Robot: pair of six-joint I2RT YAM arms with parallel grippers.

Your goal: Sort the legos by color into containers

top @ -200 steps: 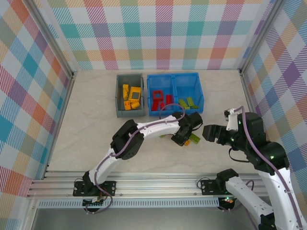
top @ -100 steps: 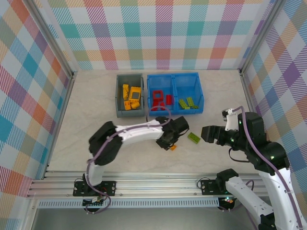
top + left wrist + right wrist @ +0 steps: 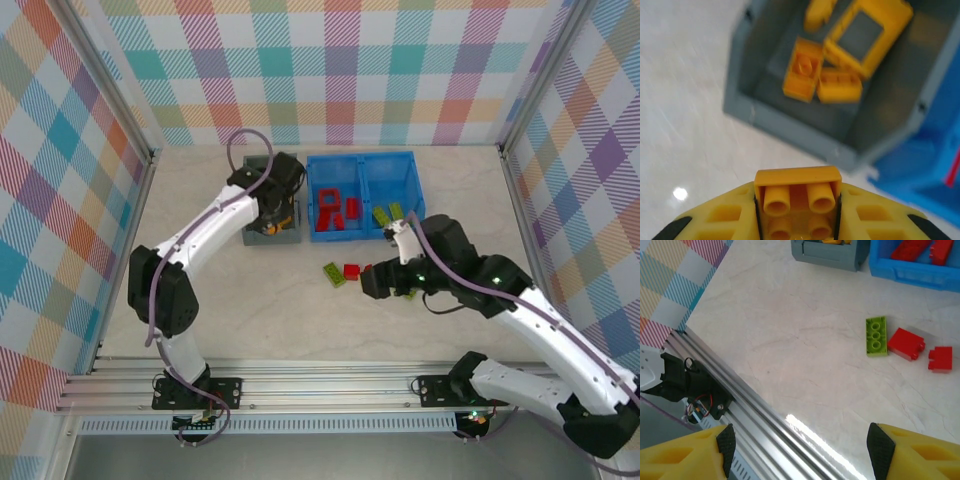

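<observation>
I need to move my left gripper outward over the near side of the dark grey container and lower it into the container to let go of the yellow-orange lego, because yellow legos are there.
My left gripper is shut on a yellow-orange lego, held just in front of the near wall of the dark grey container. Several yellow legos lie inside it. From above, the left gripper hangs at the grey container's near end. The blue container holds red legos on its left and green legos on its right. A green lego, a red lego and a smaller red lego lie loose on the table. My right gripper stands open beside them, holding nothing.
The aluminium rail at the table's near edge runs below the right gripper. Bare marble tabletop spreads left of the loose legos. Checked walls close in the back and both sides.
The left arm has swung from the table's middle back to the grey container, carrying the yellow-orange lego. The right arm has reached inward toward the loose legos, its jaws narrowing a little.
</observation>
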